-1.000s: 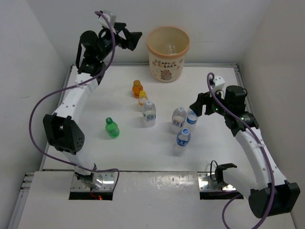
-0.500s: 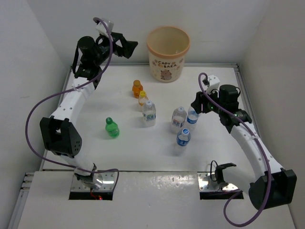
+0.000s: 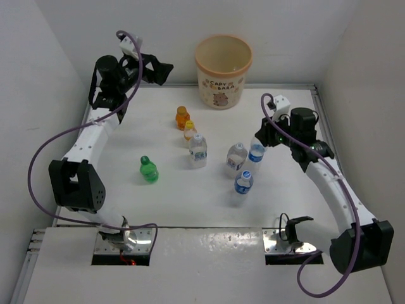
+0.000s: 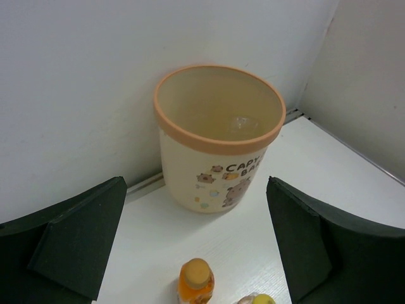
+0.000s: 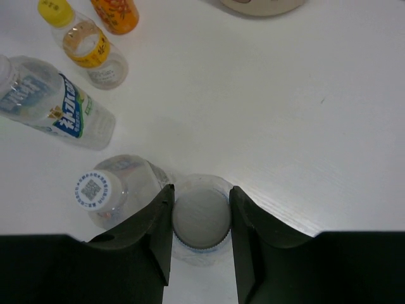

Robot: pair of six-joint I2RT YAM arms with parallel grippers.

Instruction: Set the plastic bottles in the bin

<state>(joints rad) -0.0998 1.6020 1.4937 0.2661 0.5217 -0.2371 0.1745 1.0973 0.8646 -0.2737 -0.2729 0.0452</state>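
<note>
The bin's rim stands high above the tabletop, so I will lift my right gripper up and outward over the bin's opening (image 3: 223, 55) and release the bottle's grey cap.
The beige bin (image 3: 223, 71) with the cartoon print stands at the back of the table, and in the left wrist view the bin (image 4: 218, 139) has something clear at its bottom. My right gripper (image 3: 260, 140) is shut on the grey cap of an upright clear bottle (image 5: 201, 218), both fingers touching the cap. Another clear bottle (image 5: 95, 190) stands right beside it. Orange (image 3: 182, 118), yellow-capped (image 3: 189, 131), clear (image 3: 198, 151), blue-capped (image 3: 243, 182) and green (image 3: 149, 170) bottles stand apart. My left gripper (image 3: 159, 68) hangs open and empty, left of the bin.
White walls close the table on the left, back and right. A raised rim (image 3: 316, 95) runs along the table's back right corner. The left arm's purple cable (image 3: 47, 145) loops out over the left side.
My right gripper moved left onto the clear bottle and closed on its cap. The left arm swung back to the left, away from the bin, still open.
</note>
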